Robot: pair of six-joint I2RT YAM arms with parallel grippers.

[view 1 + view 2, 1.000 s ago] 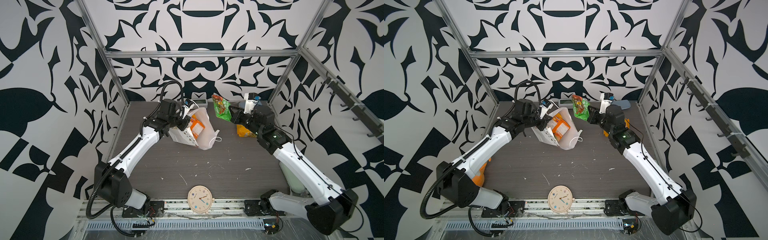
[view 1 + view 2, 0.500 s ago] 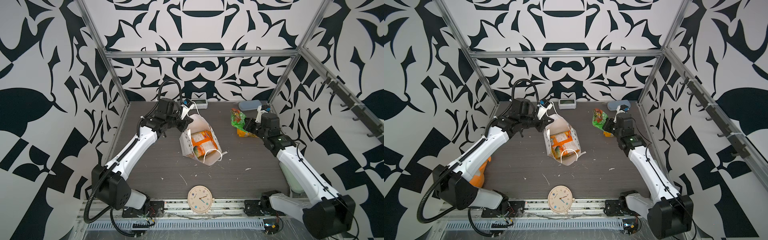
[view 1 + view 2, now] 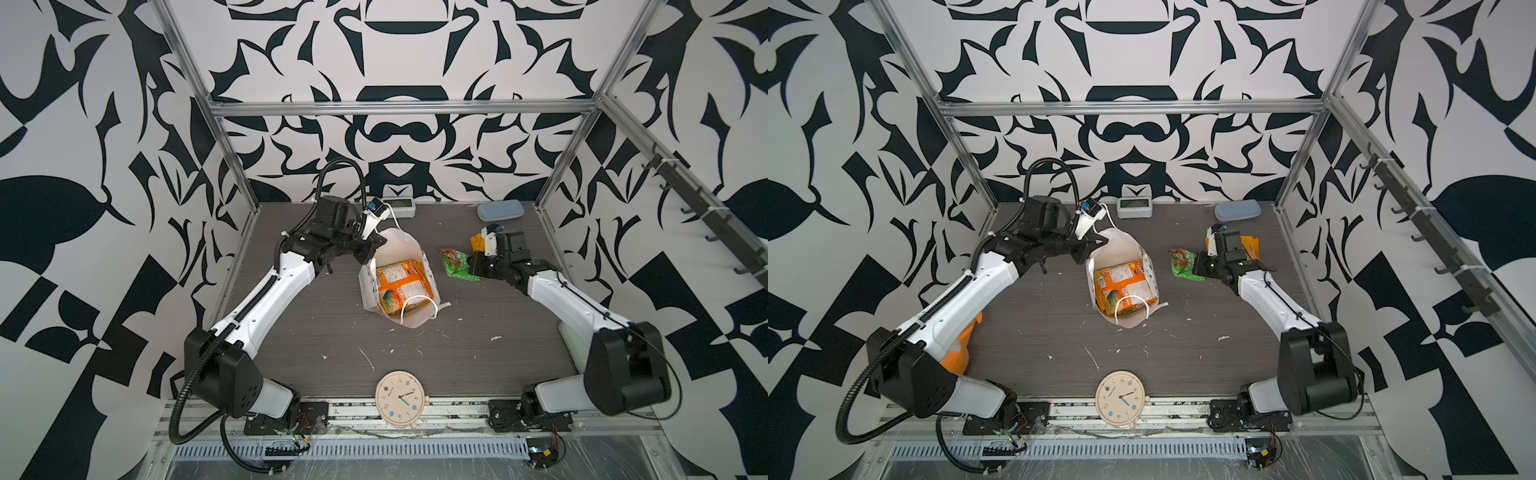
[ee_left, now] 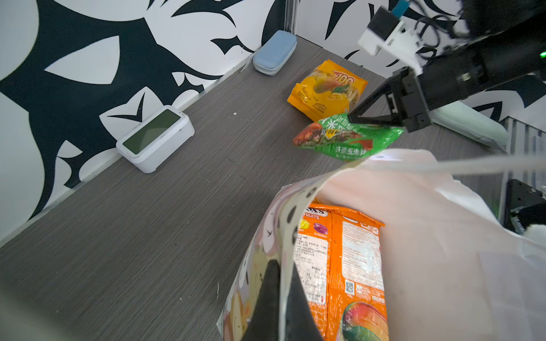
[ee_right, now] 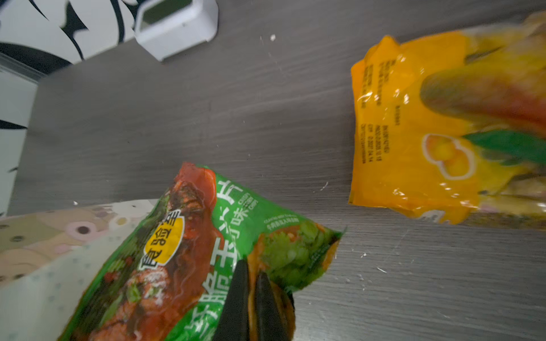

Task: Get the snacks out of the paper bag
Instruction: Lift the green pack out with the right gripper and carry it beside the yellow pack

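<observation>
Bare tabletop shows at the gap beside the yellow-orange packet [image 3: 477, 241], so next I should move my right gripper outward and down to release the green packet's corner there.
The white paper bag [image 3: 398, 246] stands mouth-up at mid table, with cartoon faces on its outer side [image 4: 260, 254]. Orange snacks [image 3: 401, 286] lie inside it, one marked "FRUITS" [image 4: 339, 259]. My left gripper [image 3: 370, 255] is shut on the bag's far rim, one finger inside and one outside [image 4: 282, 265]. My right gripper [image 3: 471, 266] is shut on a corner of a green snack packet [image 3: 455, 264], held low over the table to the right of the bag [image 5: 249, 271]. A yellow-orange packet [image 3: 477, 241] lies on the table just behind it.
A white digital clock [image 3: 399, 206] and a blue case [image 3: 500, 210] sit against the back wall. A round clock [image 3: 400, 399] lies at the front edge. An orange plush fish [image 3: 961, 353] shows behind my left arm. Small white scraps dot the tabletop.
My right gripper carried the green packet from above the bag, right and down, to just above the table. My left gripper stayed nearly still as the tilted bag swung upright.
</observation>
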